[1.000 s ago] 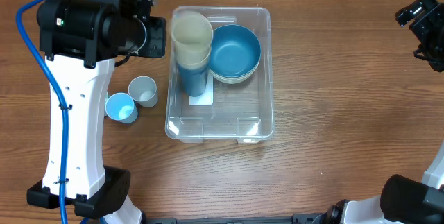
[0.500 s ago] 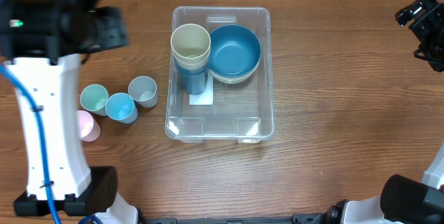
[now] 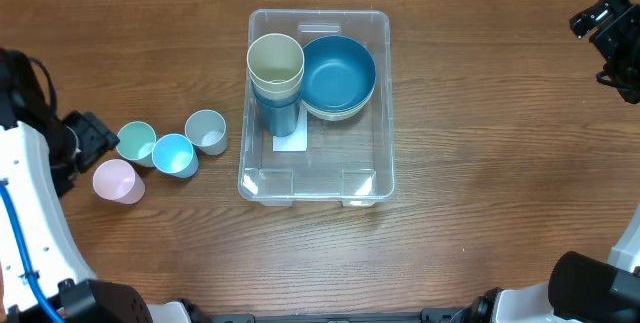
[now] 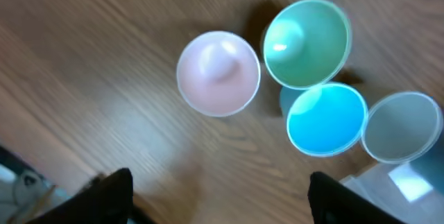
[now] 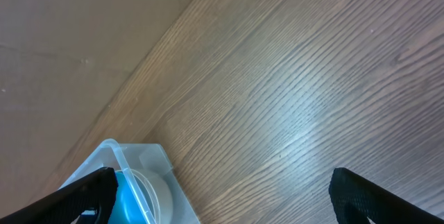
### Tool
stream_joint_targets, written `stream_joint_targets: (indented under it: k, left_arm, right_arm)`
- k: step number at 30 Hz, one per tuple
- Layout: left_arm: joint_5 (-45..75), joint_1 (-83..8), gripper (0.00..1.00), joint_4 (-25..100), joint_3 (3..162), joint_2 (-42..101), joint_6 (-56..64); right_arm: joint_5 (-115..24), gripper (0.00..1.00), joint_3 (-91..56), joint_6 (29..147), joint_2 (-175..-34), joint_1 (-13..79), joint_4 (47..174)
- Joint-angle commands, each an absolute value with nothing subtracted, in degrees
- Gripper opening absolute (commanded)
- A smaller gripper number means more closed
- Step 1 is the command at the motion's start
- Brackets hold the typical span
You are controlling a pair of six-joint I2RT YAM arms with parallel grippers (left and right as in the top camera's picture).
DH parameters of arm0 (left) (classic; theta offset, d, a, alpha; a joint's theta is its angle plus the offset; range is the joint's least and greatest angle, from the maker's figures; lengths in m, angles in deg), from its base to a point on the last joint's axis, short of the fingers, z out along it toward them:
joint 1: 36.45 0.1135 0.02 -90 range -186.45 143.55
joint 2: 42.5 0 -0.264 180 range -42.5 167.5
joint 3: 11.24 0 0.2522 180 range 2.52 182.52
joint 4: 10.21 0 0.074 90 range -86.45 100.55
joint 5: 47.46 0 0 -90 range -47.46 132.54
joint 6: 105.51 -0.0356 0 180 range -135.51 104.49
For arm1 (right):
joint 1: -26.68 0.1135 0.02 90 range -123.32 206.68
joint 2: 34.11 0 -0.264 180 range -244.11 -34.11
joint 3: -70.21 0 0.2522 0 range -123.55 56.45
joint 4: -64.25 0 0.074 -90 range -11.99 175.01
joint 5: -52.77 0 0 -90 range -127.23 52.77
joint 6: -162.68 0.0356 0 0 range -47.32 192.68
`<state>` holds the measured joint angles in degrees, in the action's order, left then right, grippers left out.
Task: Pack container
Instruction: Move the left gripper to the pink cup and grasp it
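Note:
I will lower my left gripper onto the pink cup's rim, fingers astride the pink cup's side away from the mint cup (image 3: 135, 142), since that side faces open wood.
The clear container (image 3: 384, 153) stands mid-table, its corner also showing low in the left wrist view (image 4: 388, 186) and right wrist view (image 5: 142, 156). Inside it a cream cup tops a stack of blue cups (image 3: 275, 68), beside a blue bowl (image 3: 338, 75) nested in a white one. Left of it, a grey cup (image 3: 206, 130), a blue cup (image 3: 173, 154), a mint cup (image 3: 135, 142) and a pink cup (image 3: 114, 180) stand upright on the table. My left gripper (image 4: 222, 196) is open and empty just short of the pink cup (image 4: 218, 73). My right gripper (image 5: 225, 196) is open over bare wood.
The left arm's white body (image 3: 30, 223) fills the front left edge. The right arm (image 3: 610, 33) sits at the back right corner. A wall or board (image 5: 83, 37) borders the far side of the table.
My left arm has swung from the container's back left corner to the table's far left, and its jaws have opened. The mint and pink cups have come into view.

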<state>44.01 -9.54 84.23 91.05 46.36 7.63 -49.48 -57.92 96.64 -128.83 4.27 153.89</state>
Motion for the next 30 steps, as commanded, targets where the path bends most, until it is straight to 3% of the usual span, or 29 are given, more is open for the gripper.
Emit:
stream_joint_targets:
  k: [1,19,22,26,30]
  left_arm:
    - [38.9,-6.3,0.76,78.4,82.7,46.0,7.2]
    - [41.9,-2.1,0.64,57.5,63.0,46.0,6.4]
    - [43.2,-2.0,0.56,56.0,63.0,46.0,6.4]
    - [43.8,-2.0,0.38,54.8,62.9,46.4,6.3]
    - [44.9,-2.0,0.33,54.0,62.9,48.1,6.4]
  right_arm:
    - [-49.8,1.0,-58.3,96.7,-128.5,4.4,153.6]
    - [-49.8,1.0,-58.3,96.7,-128.5,4.4,153.6]
    - [-49.8,1.0,-58.3,96.7,-128.5,4.4,153.6]
    - [-49.8,1.0,-58.3,96.7,-128.5,4.4,153.6]
    - [-49.8,1.0,-58.3,96.7,-128.5,4.4,153.6]
